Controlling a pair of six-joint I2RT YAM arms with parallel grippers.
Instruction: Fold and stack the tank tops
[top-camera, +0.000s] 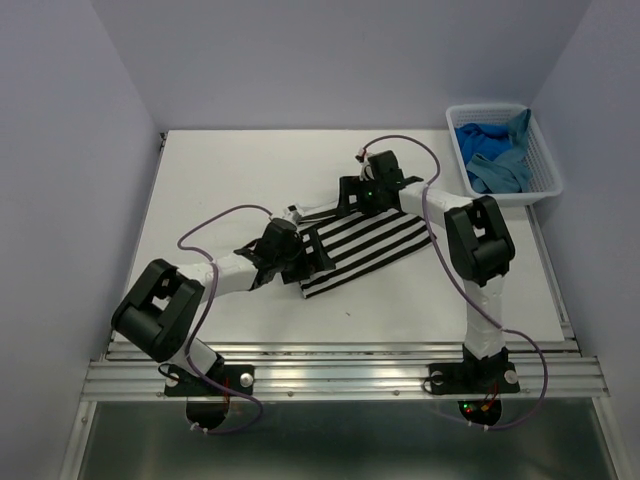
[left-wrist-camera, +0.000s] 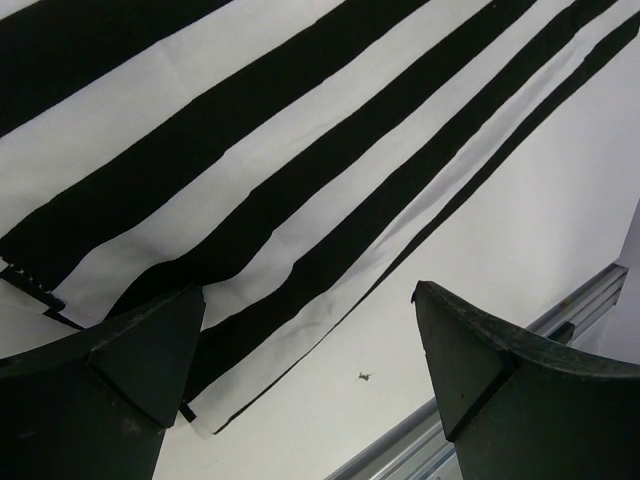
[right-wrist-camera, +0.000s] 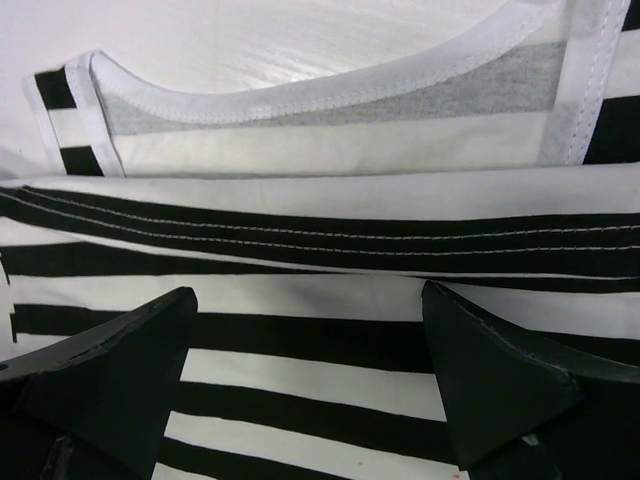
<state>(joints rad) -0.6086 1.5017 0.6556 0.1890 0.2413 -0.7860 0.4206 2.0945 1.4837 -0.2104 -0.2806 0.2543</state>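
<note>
The striped tank top's near corner (top-camera: 306, 294) (left-wrist-camera: 215, 424) is below, closer to the bar, so my left gripper should next move back toward the bar and go down onto that corner.
A black-and-white striped tank top (top-camera: 365, 247) lies folded flat on the white table (top-camera: 230, 180), mid-table. My left gripper (top-camera: 300, 262) hovers open over its near-left corner; in the left wrist view the striped tank top (left-wrist-camera: 250, 170) shows beyond the open left gripper (left-wrist-camera: 310, 345), one fingertip (left-wrist-camera: 165, 345) over its edge. My right gripper (top-camera: 362, 200) stands open above its far edge; the right wrist view shows the striped tank top (right-wrist-camera: 320, 330), its hem and neckline, past the open right gripper (right-wrist-camera: 310, 340). Teal and royal blue tank tops (top-camera: 495, 155) lie crumpled in the basket.
A white lattice basket (top-camera: 545, 165) sits at the table's far right corner. A metal rail (top-camera: 350, 375) runs along the near edge, also seen as the rail (left-wrist-camera: 560, 310) in the left wrist view. Walls enclose the table on three sides.
</note>
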